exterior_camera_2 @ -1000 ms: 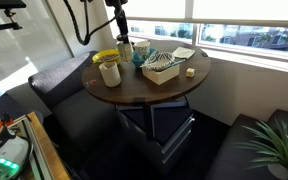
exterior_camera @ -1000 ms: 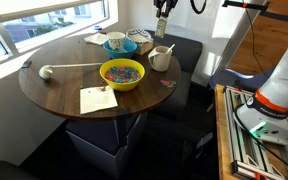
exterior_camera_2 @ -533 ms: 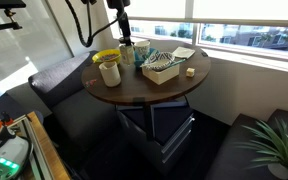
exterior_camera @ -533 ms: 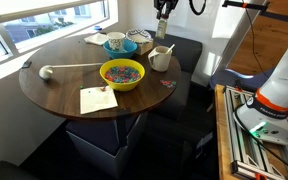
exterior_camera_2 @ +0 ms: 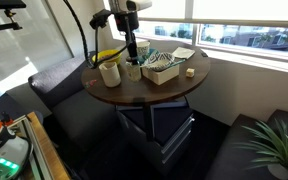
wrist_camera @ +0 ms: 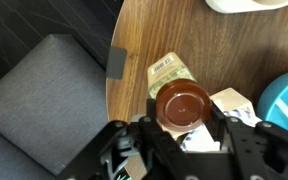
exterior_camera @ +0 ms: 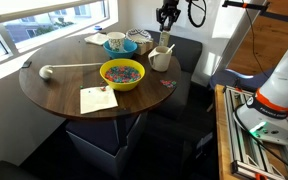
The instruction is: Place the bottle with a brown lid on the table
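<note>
My gripper moves down toward the bare wood by the table's edge next and lets go of the bottle (exterior_camera_2: 131,55), since it already hangs upright over that clear spot.
The bottle with a brown lid (exterior_camera: 165,42) hangs upright in my gripper (exterior_camera: 166,24) at the far edge of the round dark wood table (exterior_camera: 64,95), right beside a white handled jug (exterior_camera: 159,60). Its base is at or just above the tabletop; I cannot tell if it touches. In the wrist view the round brown lid (wrist_camera: 182,103) sits between my two fingers (wrist_camera: 184,125), with the labelled body below and the table (wrist_camera: 164,30) edge to its left. The bottle (exterior_camera_2: 131,55) also shows in an exterior view under the gripper (exterior_camera_2: 130,38).
A yellow bowl of coloured bits (exterior_camera: 121,73), a blue bowl (exterior_camera: 129,46), a white cup (exterior_camera: 114,42), a paper sheet (exterior_camera: 97,99) and a ladle (exterior_camera: 46,71) lie on the table. A small light box (exterior_camera_2: 162,68) stands nearby. A grey bench seat (wrist_camera: 44,100) lies beyond the edge.
My gripper has come down a little with the bottle, bringing the bottle's base near the tabletop beside the jug.
</note>
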Tool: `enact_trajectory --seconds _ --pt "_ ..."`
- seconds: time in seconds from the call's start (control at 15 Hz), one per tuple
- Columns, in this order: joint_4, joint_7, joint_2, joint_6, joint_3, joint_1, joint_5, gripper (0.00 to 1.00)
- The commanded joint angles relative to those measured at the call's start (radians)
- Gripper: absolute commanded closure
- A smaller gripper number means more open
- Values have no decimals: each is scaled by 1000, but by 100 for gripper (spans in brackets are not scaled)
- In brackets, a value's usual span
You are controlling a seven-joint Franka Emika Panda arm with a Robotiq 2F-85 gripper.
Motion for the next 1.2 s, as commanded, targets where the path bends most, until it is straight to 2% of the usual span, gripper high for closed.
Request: enact_trajectory --seconds 0.0,0.33,0.67,0.73,0.8,1.0,1.13 --pt "-23 42 20 81 -5 0 -7 76" --pt "-44 58 55 164 -8 3 -15 76" --pt "-46 49 70 157 -8 6 -17 76" --pt "-47 47 68 153 -8 6 -15 26" --pt "-47 47 62 149 -8 6 -13 24" --pt "-29 40 35 106 -6 4 15 3" --pt "-14 32 4 104 -6 0 52 0"
